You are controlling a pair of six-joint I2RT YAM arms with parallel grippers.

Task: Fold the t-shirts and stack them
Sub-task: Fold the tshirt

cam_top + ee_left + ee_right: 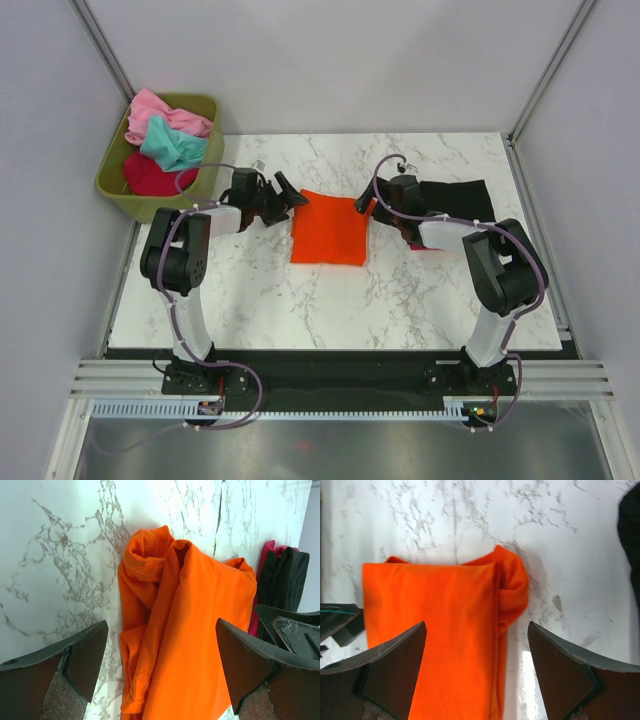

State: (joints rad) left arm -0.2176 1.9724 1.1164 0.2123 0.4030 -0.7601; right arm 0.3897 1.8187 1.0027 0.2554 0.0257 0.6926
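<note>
Next, my left gripper comes down over the orange t-shirt's far bin-side corner below it, since the layered folds there line up between its open fingers.
A bright orange t-shirt lies folded into a rectangle at the middle of the table. It also shows in the left wrist view and in the right wrist view. My left gripper is open at its far left corner. My right gripper is open at its far right corner. Neither holds cloth. A black t-shirt lies folded behind the right arm, over a crimson one. Pink, teal and dark red t-shirts sit in the bin.
The olive-green bin stands off the table's far left corner. Grey walls with metal posts close in the back and sides. The table's near edge runs just in front of the arm bases.
</note>
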